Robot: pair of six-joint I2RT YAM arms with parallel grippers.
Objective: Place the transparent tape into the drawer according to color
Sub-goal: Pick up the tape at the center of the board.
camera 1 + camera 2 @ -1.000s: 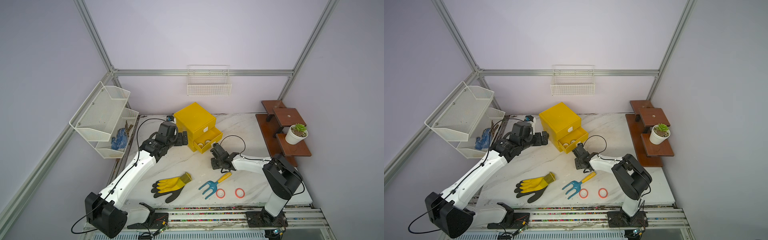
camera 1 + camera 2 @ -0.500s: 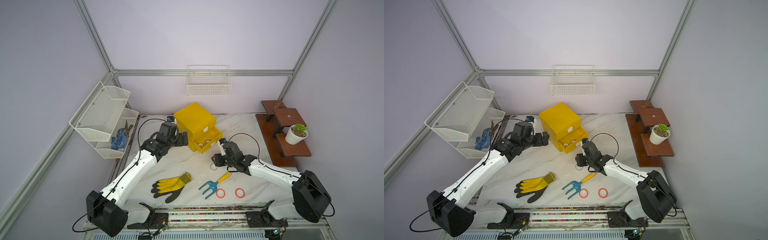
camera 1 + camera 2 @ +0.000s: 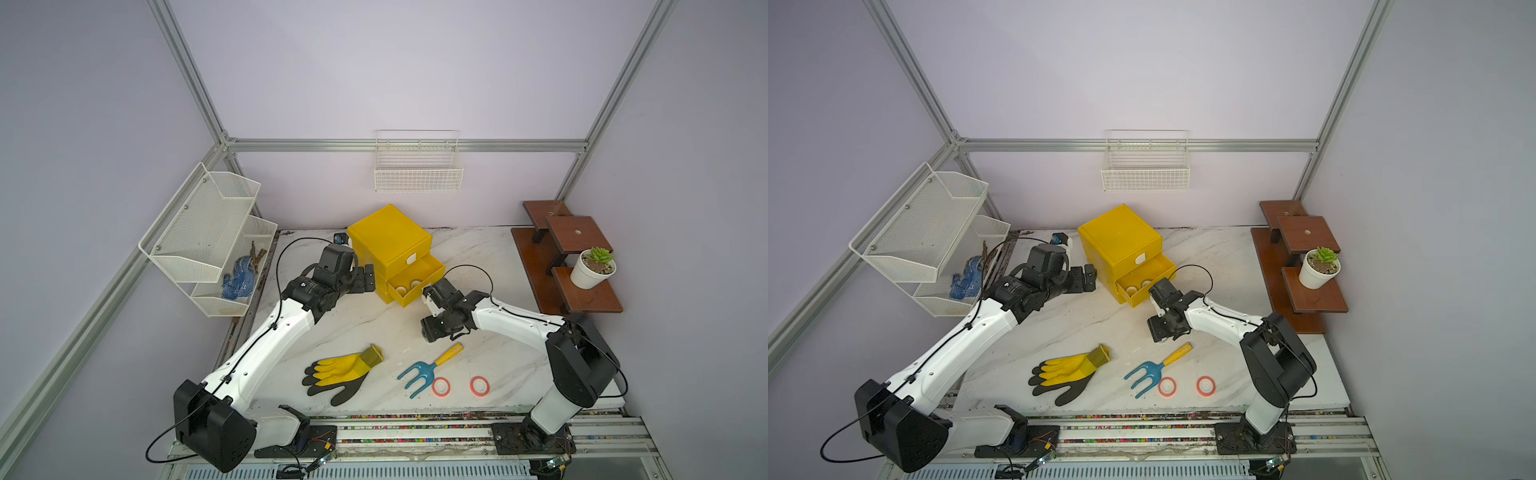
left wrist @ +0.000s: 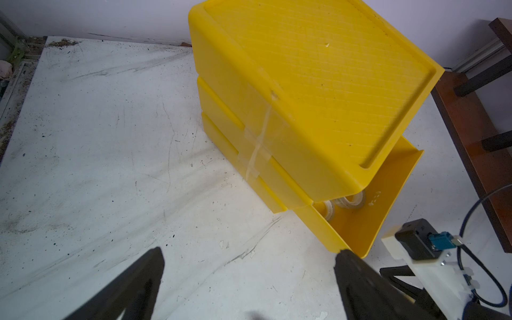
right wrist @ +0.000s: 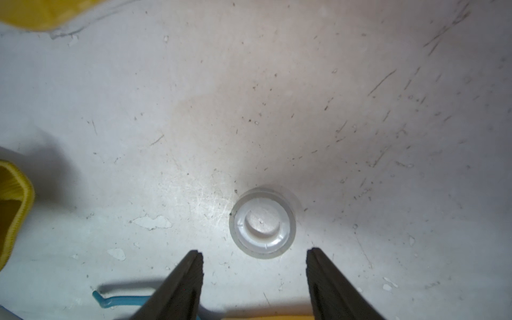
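Observation:
Below my right gripper the clear-whitish tape roll (image 5: pixel 262 224) lies flat, centred between the open fingers, so I will lower the gripper onto it and close the fingers.
The yellow cabinet (image 3: pixel 388 241) (image 3: pixel 1119 239) (image 4: pixel 304 83) stands at the back with one drawer (image 3: pixel 417 277) (image 3: pixel 1148 270) (image 4: pixel 388 207) pulled out. Two clear-whitish tape rolls (image 3: pixel 401 288) (image 3: pixel 1132 289) (image 4: pixel 349 201) lie in it. My right gripper (image 3: pixel 430 332) (image 5: pixel 255 252) points down at the table in front of the drawer, open, with a clear-whitish tape roll (image 5: pixel 262 223) lying flat just beyond its fingertips; the top views hide that roll. Two red-orange rolls (image 3: pixel 441 386) (image 3: pixel 479 385) lie near the front edge. My left gripper (image 3: pixel 368 279) (image 4: pixel 249 251) is wide open and empty beside the cabinet.
A yellow and black glove (image 3: pixel 340 372) and a blue hand rake with a yellow handle (image 3: pixel 428 368) lie at the front. A wooden step shelf with a potted plant (image 3: pixel 592 268) stands at the right. White wire baskets (image 3: pixel 208 241) hang at the left, and another (image 3: pixel 417 170) on the back wall.
The right arm's elbow swung out to the right and came back while its gripper stayed in front of the drawer, its jaws spreading. The left arm has held still.

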